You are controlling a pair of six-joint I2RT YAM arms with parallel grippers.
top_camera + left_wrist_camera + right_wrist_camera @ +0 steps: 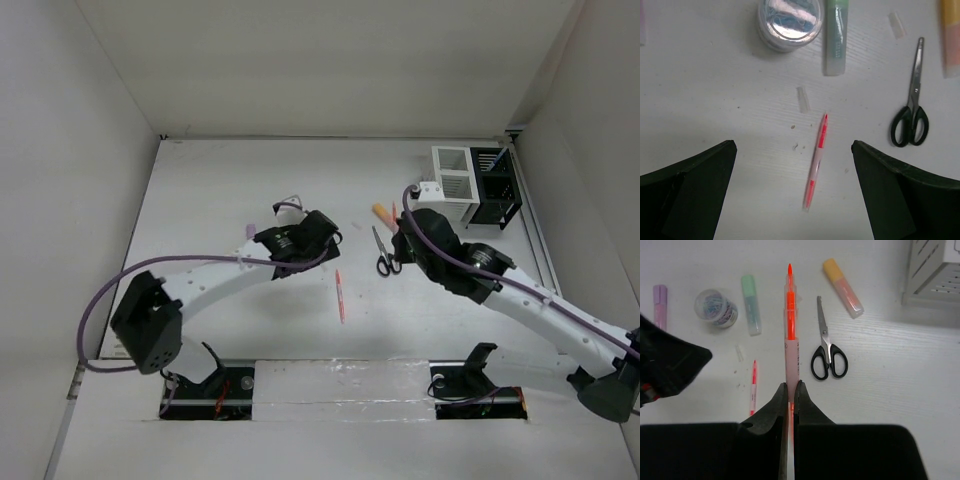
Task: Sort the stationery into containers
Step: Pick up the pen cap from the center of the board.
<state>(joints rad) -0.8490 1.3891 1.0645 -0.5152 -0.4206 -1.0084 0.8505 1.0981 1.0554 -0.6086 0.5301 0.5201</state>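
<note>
The open left gripper goes down onto the small clear piece [803,100] near the pen's red tip next, since that piece lies below its fingers on the tabletop.
My right gripper [791,385] is shut on a thin orange-red pen [790,315] that sticks straight out ahead of the jaws, lifted above the table; from above the gripper [408,228] hangs just left of the white container [455,185], with the black container [496,186] beside it. My left gripper [794,190] is open and empty above a second orange-red pen [816,160] lying on the table [340,295]. Black-handled scissors [827,352], an orange highlighter [842,287], a green highlighter [751,310] and a purple highlighter [660,305] lie loose.
A small round clear jar of paper clips [790,22] stands beside the green highlighter [836,35]. The scissors [912,107] lie to the right of the left gripper. White walls close the table on three sides. The containers stand in the far right corner.
</note>
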